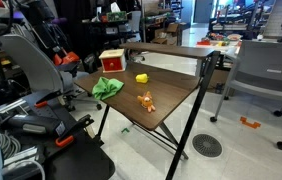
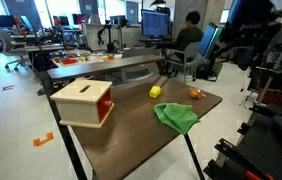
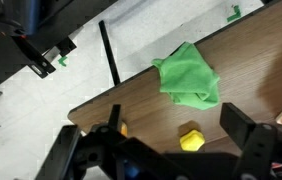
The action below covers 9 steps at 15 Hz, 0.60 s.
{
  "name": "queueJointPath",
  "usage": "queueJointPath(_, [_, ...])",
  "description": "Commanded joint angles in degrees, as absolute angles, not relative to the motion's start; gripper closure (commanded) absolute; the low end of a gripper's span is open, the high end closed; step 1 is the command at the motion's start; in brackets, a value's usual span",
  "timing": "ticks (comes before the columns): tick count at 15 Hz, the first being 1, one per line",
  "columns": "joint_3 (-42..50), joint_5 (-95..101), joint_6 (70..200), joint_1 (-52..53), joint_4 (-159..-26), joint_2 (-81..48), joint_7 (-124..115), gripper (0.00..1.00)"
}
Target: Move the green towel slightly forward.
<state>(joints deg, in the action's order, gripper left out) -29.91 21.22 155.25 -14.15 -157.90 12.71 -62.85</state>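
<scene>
I will bring my gripper down toward the table's edge, onto the towel's border [image 2: 187,122] [image 3: 174,62] beside it, since the green towel lies far below my open, empty fingers.
The green towel [image 1: 107,87] lies crumpled at a side edge of the dark wooden table [image 1: 171,95]. It shows in both exterior views [image 2: 176,116] and in the wrist view [image 3: 188,78]. My gripper [image 3: 175,115] is open and empty, and hangs high above the table. The towel lies beyond its fingertips, apart from them. A small yellow object [image 3: 189,138] sits on the table between the two fingers as seen from above. I cannot make out the gripper clearly in either exterior view.
A wooden box with a red front [image 2: 85,102] stands on the table. The yellow object [image 2: 156,91] and a small orange toy [image 2: 194,93] lie near the towel. A grey chair [image 1: 266,70] and a second table stand behind. A person [image 2: 189,35] sits at a desk.
</scene>
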Motion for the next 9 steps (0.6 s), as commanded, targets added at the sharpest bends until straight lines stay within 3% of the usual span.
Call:
queueJointPath(1, [-33.90,32.03,155.54,-20.89,-156.08,6.82,-75.33,0.00])
queueJointPath(9, [-32.13,56.57,152.26,-22.35,-149.32,-11.13,-95.89,0.00])
